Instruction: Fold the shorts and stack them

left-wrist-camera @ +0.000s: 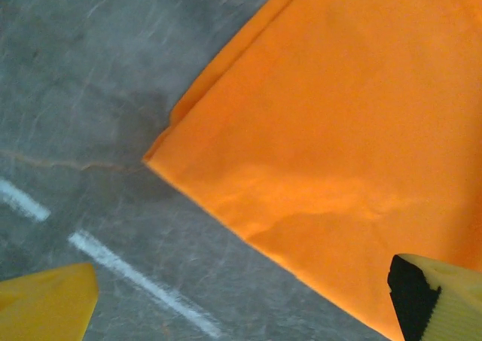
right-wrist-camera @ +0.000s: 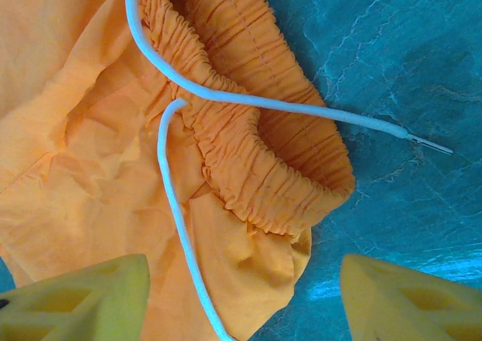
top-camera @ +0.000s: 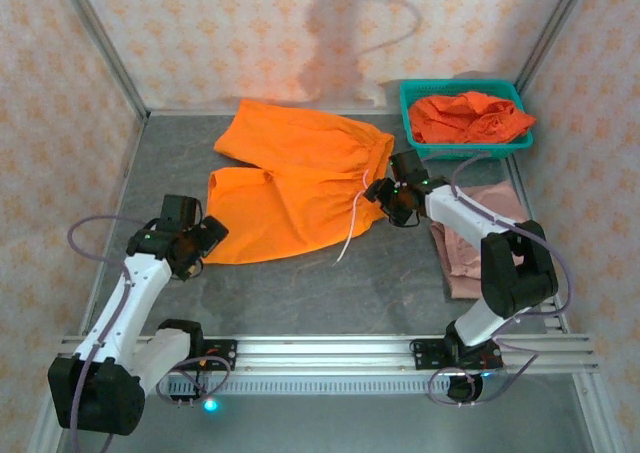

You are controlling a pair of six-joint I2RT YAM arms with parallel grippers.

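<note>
The near leg corner [top-camera: 213, 260] [left-wrist-camera: 154, 159] should come between the yellow fingers of my left gripper as it goes down next, and then the gripper should close on the leg hem there.
Bright orange shorts [top-camera: 295, 178] lie spread flat in the middle of the table, waistband to the right, pale drawstring [right-wrist-camera: 177, 228] trailing over the cloth. My left gripper [top-camera: 203, 241] hovers open at the near-left leg corner [left-wrist-camera: 331, 130]; its yellow fingers [left-wrist-camera: 45, 303] stand wide, with the hem edge running between them. My right gripper [top-camera: 387, 199] is open over the near corner of the gathered waistband [right-wrist-camera: 256, 145], a finger [right-wrist-camera: 414, 303] on either side of the cloth, not pinching it. Dusty pink shorts [top-camera: 470, 238] lie at the right, partly under the right arm.
A teal basket [top-camera: 415, 123] at the back right holds more crumpled orange shorts [top-camera: 470, 115]. Patterned walls enclose the table on three sides. Bare grey tabletop [top-camera: 330, 293] lies between the shorts and the arm bases.
</note>
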